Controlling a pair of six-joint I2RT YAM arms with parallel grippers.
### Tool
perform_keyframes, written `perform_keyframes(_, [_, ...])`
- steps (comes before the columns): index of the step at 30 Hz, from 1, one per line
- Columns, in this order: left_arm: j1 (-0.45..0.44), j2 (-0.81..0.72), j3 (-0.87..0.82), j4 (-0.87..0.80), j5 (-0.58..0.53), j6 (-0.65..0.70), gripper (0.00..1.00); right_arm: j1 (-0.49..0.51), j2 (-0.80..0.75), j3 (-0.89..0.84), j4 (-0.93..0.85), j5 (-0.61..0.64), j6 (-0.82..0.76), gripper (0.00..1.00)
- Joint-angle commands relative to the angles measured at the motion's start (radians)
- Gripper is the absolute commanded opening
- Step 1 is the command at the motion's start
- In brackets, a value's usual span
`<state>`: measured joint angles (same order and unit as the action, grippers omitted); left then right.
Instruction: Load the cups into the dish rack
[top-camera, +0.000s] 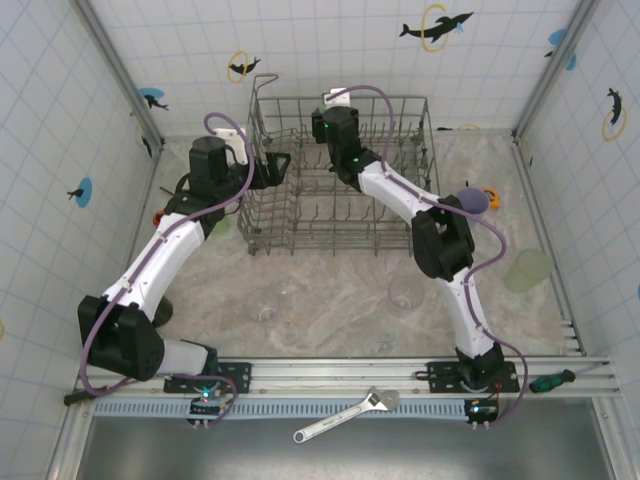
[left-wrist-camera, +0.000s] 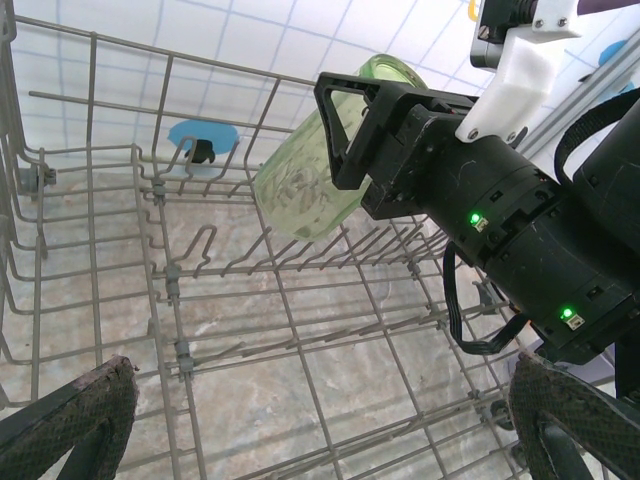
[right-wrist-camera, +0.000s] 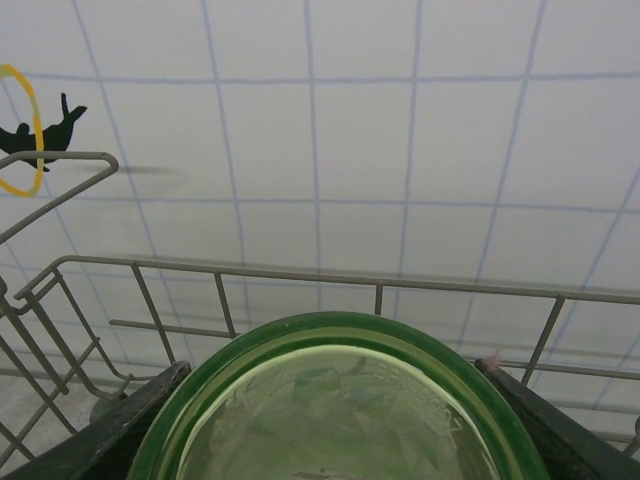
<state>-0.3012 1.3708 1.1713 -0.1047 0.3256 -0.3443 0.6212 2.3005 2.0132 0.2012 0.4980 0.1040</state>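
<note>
Next, my right gripper lowers the translucent light green cup onto the rack wires below and releases it, since it still hangs clear above them.
The grey wire dish rack (top-camera: 337, 250) stands at the back middle of the table. My right gripper (top-camera: 327, 132) is inside it, shut on a translucent light green cup (left-wrist-camera: 303, 187) that hangs tilted above the tines, touching nothing. One black finger (left-wrist-camera: 347, 125) presses the cup's side. In the right wrist view the cup's base (right-wrist-camera: 340, 410) sits between both fingers (right-wrist-camera: 110, 432). My left gripper (top-camera: 284, 164) is open at the rack's left wall, and its pads (left-wrist-camera: 85, 415) frame bare rack floor. On the table stand a lavender cup (top-camera: 472, 200), a pale green cup (top-camera: 527, 270) and two clear cups (top-camera: 265, 300) (top-camera: 407, 293).
An orange object (top-camera: 491, 197) lies beside the lavender cup. A wrench (top-camera: 345, 415) and a green-handled screwdriver (top-camera: 550, 380) rest on the front rail. Tiled walls close in the left, right and back. The rack's loop handle (right-wrist-camera: 60, 165) rises at its far left corner.
</note>
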Motion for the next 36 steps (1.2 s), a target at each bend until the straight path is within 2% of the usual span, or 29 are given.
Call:
perform_keyframes(1, [0.0, -0.006, 0.015, 0.004, 0.011, -0.01, 0.98, -0.006, -0.039, -0.005, 0.012, -0.003, 0.029, 0.44])
perform_keyframes(19, [-0.001, -0.004, 0.017, 0.003, 0.013, -0.01, 0.98, -0.011, -0.018, -0.004, -0.016, -0.04, 0.078, 0.44])
perform_keyframes(32, [-0.001, 0.001, 0.018, 0.002, 0.015, -0.01, 0.98, -0.012, 0.065, -0.007, -0.048, -0.031, 0.092, 0.44])
perform_keyframes(36, [-0.001, 0.002, 0.018, 0.002, 0.015, -0.009, 0.98, -0.012, 0.087, -0.005, -0.049, -0.045, 0.104, 0.47])
